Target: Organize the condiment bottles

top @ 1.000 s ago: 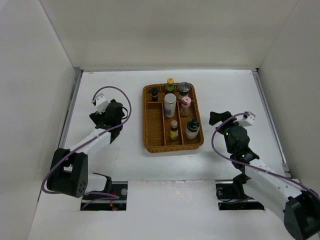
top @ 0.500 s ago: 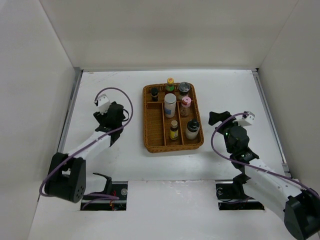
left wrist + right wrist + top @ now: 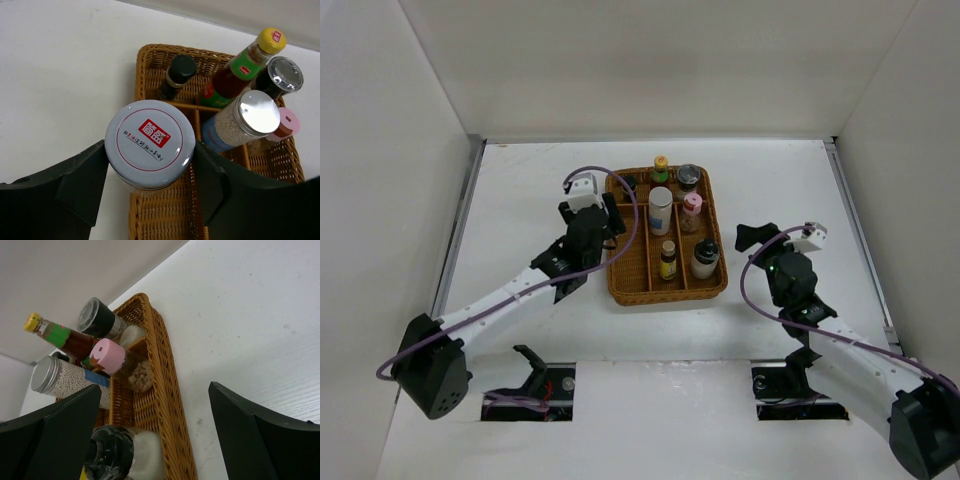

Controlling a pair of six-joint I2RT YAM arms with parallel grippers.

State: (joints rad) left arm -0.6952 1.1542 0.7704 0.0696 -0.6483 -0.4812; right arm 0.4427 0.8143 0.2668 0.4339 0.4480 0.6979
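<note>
The slot beside the silver-capped bottle (image 3: pixel 660 208) is empty, so the robot's left gripper needs to move down toward the right in the top view next and release the jar there.
My left gripper (image 3: pixel 595 218) (image 3: pixel 150 157) is shut on a jar with a white lid and a red label (image 3: pixel 150 140), held over the left side of the wicker tray (image 3: pixel 620 290) (image 3: pixel 150 54). In the top view the jar is hidden under the wrist. Several condiment bottles stand in the tray: a yellow-capped bottle (image 3: pixel 661 166) (image 3: pixel 247 60), a grey-lidded dark jar (image 3: pixel 689 177) (image 3: pixel 283 75), a small dark bottle (image 3: pixel 178 75), a silver-capped white bottle (image 3: pixel 660 208) (image 3: pixel 245 120), a pink-capped one (image 3: pixel 692 207) (image 3: pixel 110 356), an amber one (image 3: pixel 667 260) and a black-capped white one (image 3: pixel 705 258) (image 3: pixel 120 452). My right gripper (image 3: pixel 752 238) (image 3: pixel 154 390) is open and empty, right of the tray.
White walls enclose the table on the left, back and right. The tray's right rim (image 3: pixel 167 375) runs between my right fingers. Bare white tabletop (image 3: pixel 790 180) lies to the right of the tray and to its left (image 3: pixel 520 180).
My left arm has swung from the table's left side rightward to the tray's left edge. The right arm has barely moved.
</note>
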